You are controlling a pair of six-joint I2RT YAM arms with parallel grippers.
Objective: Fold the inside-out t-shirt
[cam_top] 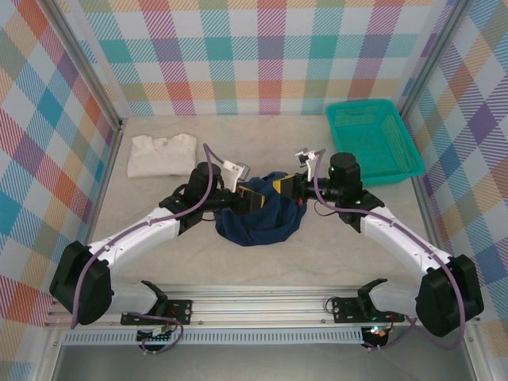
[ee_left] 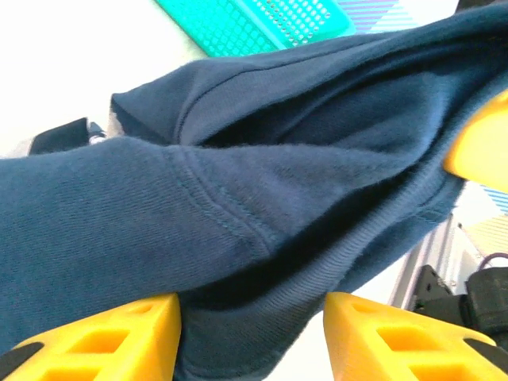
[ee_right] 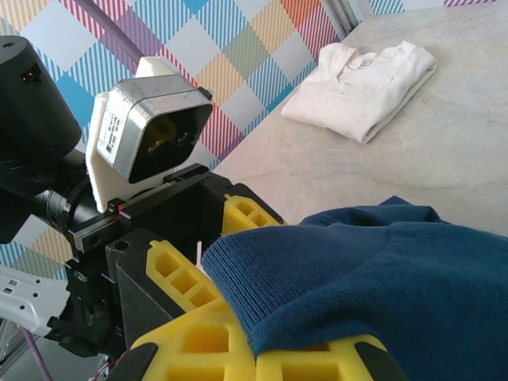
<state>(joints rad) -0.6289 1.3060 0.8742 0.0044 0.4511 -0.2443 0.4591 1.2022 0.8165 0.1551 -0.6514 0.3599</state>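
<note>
The robot's right gripper will next move up and outward toward the bare tabletop that lies outward of it to draw out the bunched shirt, and then it will let go of the ribbed neck band (ee_right: 262,286).
The dark navy t-shirt (cam_top: 262,221) lies bunched in the middle of the table, its top edge lifted between both grippers. My right gripper (cam_top: 286,187) is shut on the ribbed neck band (ee_right: 262,286), its yellow fingers (ee_right: 198,345) pressed together under the cloth. My left gripper (cam_top: 251,197) faces it from the left, and its yellow fingers (ee_right: 184,279) stand just behind the band. The left gripper (ee_left: 252,341) is part open, fingers some way apart, with a ribbed fold of the navy shirt (ee_left: 238,198) lying between them. A white label is in sight on the left gripper's camera.
A folded white shirt (cam_top: 161,155) lies at the back left (ee_right: 361,79). A teal basket (cam_top: 373,140) stands at the back right (ee_left: 262,24). Checkered walls close in the table on three sides; the aluminium rail (cam_top: 262,305) runs along the near edge.
</note>
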